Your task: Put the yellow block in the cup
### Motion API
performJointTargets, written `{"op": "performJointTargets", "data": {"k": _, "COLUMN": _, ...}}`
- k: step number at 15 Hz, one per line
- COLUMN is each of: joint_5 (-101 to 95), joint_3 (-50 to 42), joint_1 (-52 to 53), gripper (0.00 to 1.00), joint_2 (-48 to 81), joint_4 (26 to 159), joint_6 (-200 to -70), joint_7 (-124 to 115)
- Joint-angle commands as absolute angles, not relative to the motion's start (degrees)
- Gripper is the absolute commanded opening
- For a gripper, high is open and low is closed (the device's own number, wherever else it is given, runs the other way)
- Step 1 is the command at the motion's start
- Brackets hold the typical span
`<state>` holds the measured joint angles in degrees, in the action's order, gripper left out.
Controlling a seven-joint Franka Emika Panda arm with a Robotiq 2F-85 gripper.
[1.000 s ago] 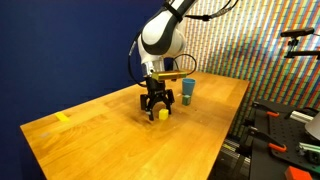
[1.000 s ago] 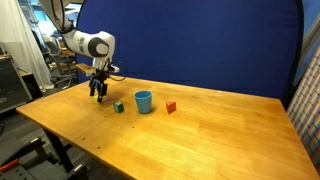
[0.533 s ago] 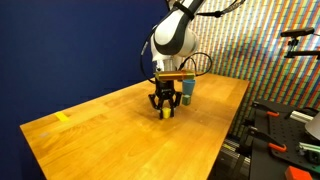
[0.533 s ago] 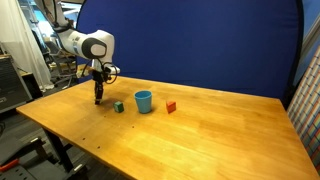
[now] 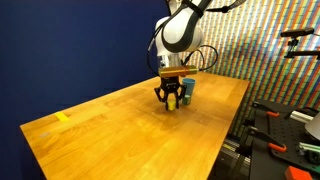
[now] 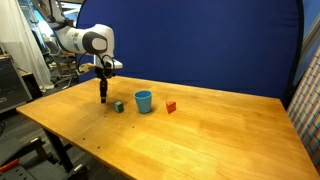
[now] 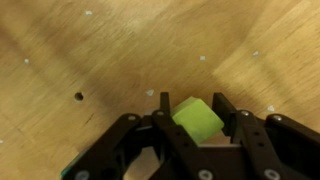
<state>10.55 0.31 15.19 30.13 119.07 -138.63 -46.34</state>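
Note:
The yellow block hangs lower than the cup's rim, so my gripper needs to rise next and bring it over the teal-blue cup's opening [image 6: 144, 94] to release it.
My gripper [image 7: 196, 112] is shut on the yellow block [image 7: 197, 120], a small bright cube clamped between the two black fingers and lifted off the wooden table. The same block [image 5: 172, 102] shows in an exterior view, held just above the tabletop. The teal-blue cup [image 6: 143, 101] stands upright on the table, a short way from the gripper [image 6: 103, 97]. In an exterior view the cup [image 5: 187, 90] sits just behind the gripper [image 5: 172, 101], partly hidden by it.
A small dark green block [image 6: 118, 106] lies between the gripper and the cup. A red block [image 6: 170, 107] lies past the cup. A flat yellow tape strip [image 5: 63, 117] is stuck near a table corner. The table [image 5: 120, 135] edge drops off beside black equipment [image 5: 285, 130].
The gripper closed on the yellow block, lifted it off the table and carried it toward the cup.

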Motion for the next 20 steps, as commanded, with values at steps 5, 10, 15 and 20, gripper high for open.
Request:
{"op": "performJointTargets", "data": {"k": 5, "joint_5": 2.13, "joint_3": -4.89, "joint_1": 13.73, "gripper": 0.22, "joint_2": 14.86, "joint_4": 127.78, "joint_6": -138.13, "joint_7": -58.10}}
{"op": "performJointTargets", "data": {"k": 10, "joint_5": 3.38, "joint_3": -6.04, "joint_1": 7.42, "gripper": 0.22, "joint_2": 12.10, "joint_4": 129.96, "joint_6": -138.37, "joint_7": -57.82}}
{"op": "performJointTargets", "data": {"k": 15, "joint_5": 4.30, "joint_3": -6.43, "joint_1": 2.21, "gripper": 0.22, "joint_2": 13.46, "joint_4": 127.99, "joint_6": -137.44, "joint_7": -55.85}}
{"op": "performJointTargets", "data": {"k": 20, "joint_5": 5.86, "joint_3": -5.55, "joint_1": 0.55, "gripper": 0.79, "joint_2": 15.88, "joint_4": 124.91, "joint_6": -136.10, "joint_7": -53.23}}
